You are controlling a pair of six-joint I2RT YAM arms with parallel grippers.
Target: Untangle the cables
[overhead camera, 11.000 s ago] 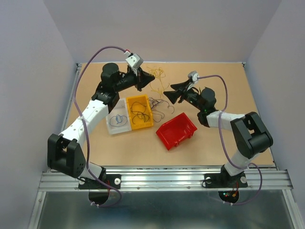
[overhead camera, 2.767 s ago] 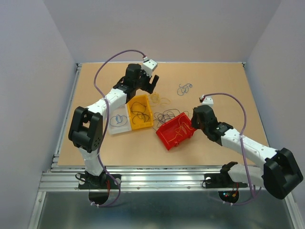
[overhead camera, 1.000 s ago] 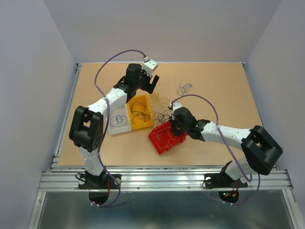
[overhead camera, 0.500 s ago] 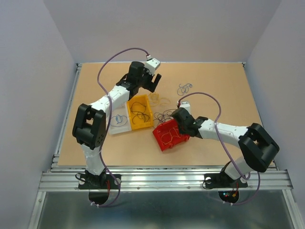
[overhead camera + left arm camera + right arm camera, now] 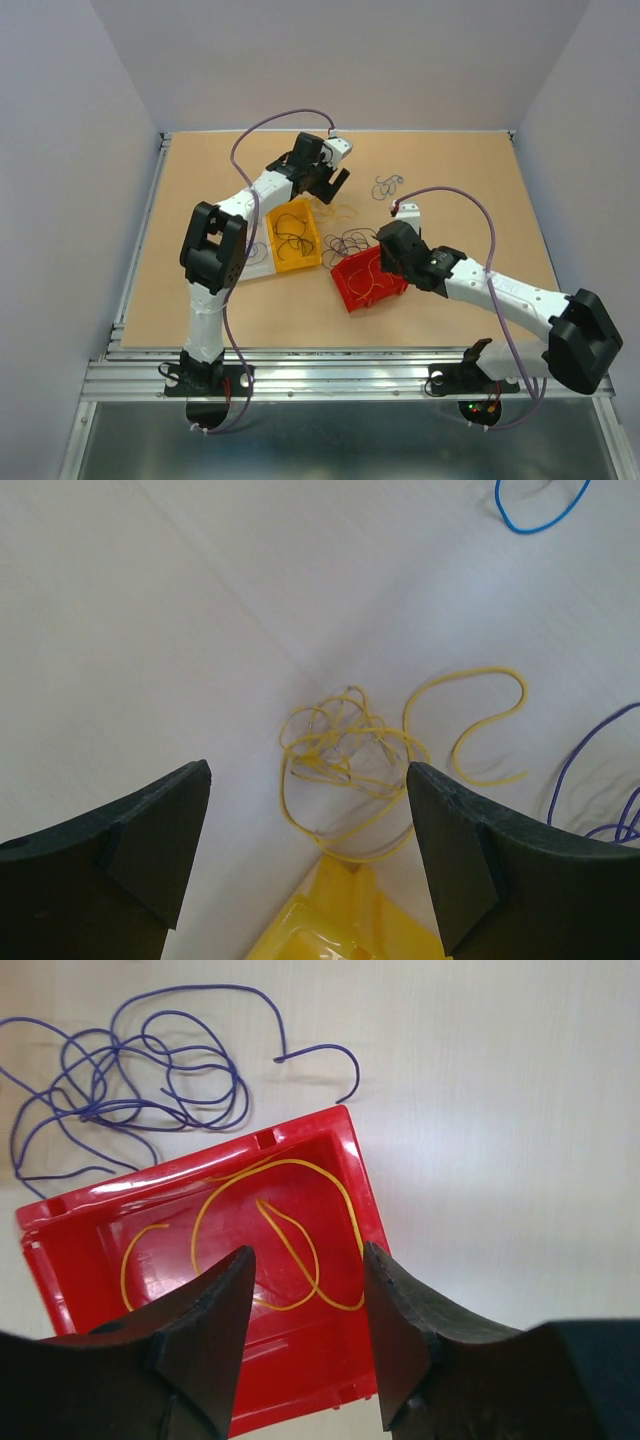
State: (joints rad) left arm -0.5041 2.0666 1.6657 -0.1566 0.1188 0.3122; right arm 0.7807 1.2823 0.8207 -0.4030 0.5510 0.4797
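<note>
Several loops bunch at the crossed parts of the yellow tangle and offer one spot to close on, so my open left gripper should come down there next.
Loose cables lie on the tan table. A yellow tangle lies just beyond my left gripper, which hovers wide open over it with nothing between its fingers. From above, that left gripper is by the yellow bin's far corner. A dark tangle lies past the red bin. A yellow cable rests loose inside the bin. My right gripper hangs open and empty above it. A blue cable sits farther back.
A yellow bin holds dark cables. A pale bin beside it is partly hidden by the left arm. The red bin sits mid-table under the right wrist. Walls close in on three sides.
The right gripper has opened, leaving the yellow cable in the red bin. The bin has shifted right and settled flat. The left gripper has swung right over the yellow tangle.
</note>
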